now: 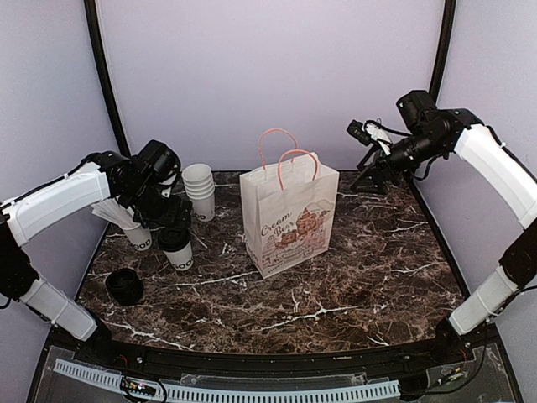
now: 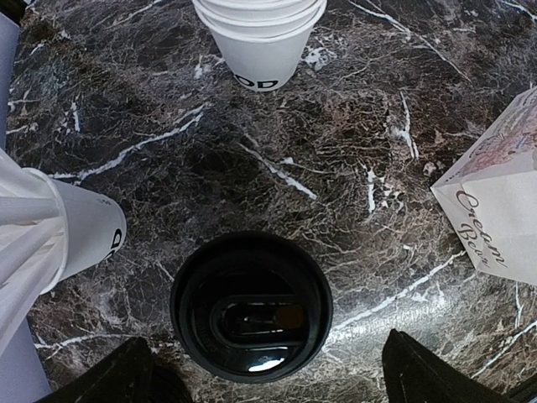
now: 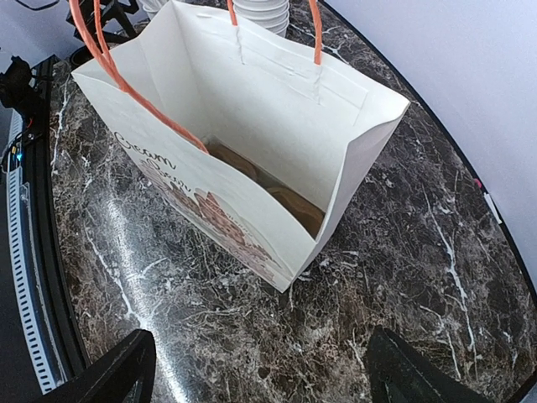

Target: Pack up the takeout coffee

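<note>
The robot's left hand will go down next until its wide-open fingers are on either side of the round black lid (image 2: 251,306), and it will close there, because the lid is below, between the fingers.
The takeout coffee (image 1: 178,250) is a small white cup with black lettering and a round black lid (image 2: 251,306), standing upright on the marble table left of the bag. My left gripper (image 1: 174,225) hovers just above it, open, its two dark fingertips (image 2: 117,379) wide on either side of the lid and not touching it. The white paper bag (image 1: 289,220) with orange handles stands open in the middle. A brown cardboard cup holder shows in the right wrist view, inside the bag (image 3: 252,126). My right gripper (image 1: 375,175) is open at the back right, holding nothing.
A stack of nested white cups (image 1: 200,190) stands behind the coffee, seen too as the cup stack (image 2: 260,38). A white cup with paper-wrapped straws (image 1: 134,232) is at its left. A black stack of lids (image 1: 124,286) sits near the front left. Marble table (image 1: 352,285).
</note>
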Controlling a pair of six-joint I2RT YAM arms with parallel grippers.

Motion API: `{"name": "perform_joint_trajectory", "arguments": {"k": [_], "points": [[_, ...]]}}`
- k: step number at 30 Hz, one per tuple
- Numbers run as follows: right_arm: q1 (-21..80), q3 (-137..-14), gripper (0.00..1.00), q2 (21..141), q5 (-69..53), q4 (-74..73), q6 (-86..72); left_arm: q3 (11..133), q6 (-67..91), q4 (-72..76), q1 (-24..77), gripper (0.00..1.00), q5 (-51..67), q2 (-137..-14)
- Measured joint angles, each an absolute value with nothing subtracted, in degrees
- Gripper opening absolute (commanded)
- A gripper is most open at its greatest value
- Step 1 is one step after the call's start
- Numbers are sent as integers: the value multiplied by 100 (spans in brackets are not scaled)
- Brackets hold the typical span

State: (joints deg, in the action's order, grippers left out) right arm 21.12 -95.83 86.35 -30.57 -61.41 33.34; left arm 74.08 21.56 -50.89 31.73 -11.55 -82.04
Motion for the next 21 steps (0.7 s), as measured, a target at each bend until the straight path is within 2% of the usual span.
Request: {"name": "perform_joint_trajectory", "arguments": {"k": [14, 21], "points": [[2163, -9450, 88, 8635, -3037, -6147, 3336, 7397, 2202, -5065, 2709, 99, -637, -8549], [2165, -9448, 88, 8637, -3037, -6147, 3336, 7330, 2161, -5046, 2698, 94, -596, -8643]]}}
